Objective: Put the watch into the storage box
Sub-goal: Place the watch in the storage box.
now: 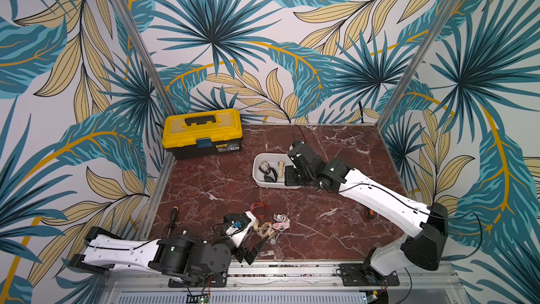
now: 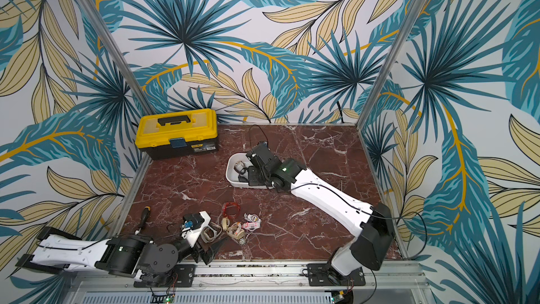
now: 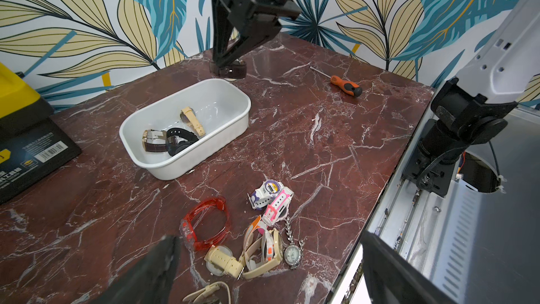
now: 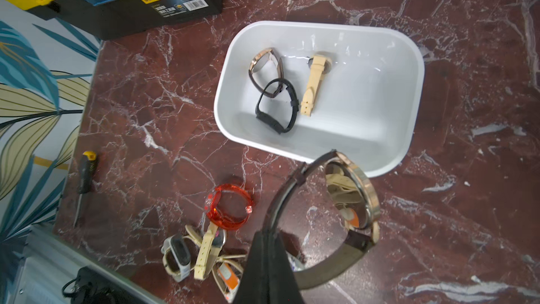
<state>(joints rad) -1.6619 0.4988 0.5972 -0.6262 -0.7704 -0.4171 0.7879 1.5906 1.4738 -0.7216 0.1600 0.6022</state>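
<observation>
The right gripper moves down next toward the box's bare bottom (image 4: 357, 104) beside the beige watch. It releases the gold-cased watch's brown strap, as the box's empty end lies below.
My right gripper (image 4: 267, 247) is shut on the dark strap of a gold-cased watch (image 4: 355, 200). In the left wrist view that watch (image 3: 233, 70) hangs from the right gripper (image 3: 226, 61), just above the storage box's far rim. The storage box (image 1: 258, 178), a white tub (image 4: 415, 83), holds three watches: brown-strapped, black and beige. In both top views the right gripper (image 1: 292, 178) covers the box's right end. My left gripper (image 3: 268, 239) stands open and empty over a pile of loose watches (image 3: 263, 247) near the table's front edge.
A yellow-lidded black toolbox (image 1: 203, 133) stands at the back left. A black-and-yellow screwdriver (image 1: 172, 217) lies at the left edge and an orange one (image 3: 346, 86) on the right. A red band (image 1: 259, 209) lies beside the watch pile (image 1: 271, 226).
</observation>
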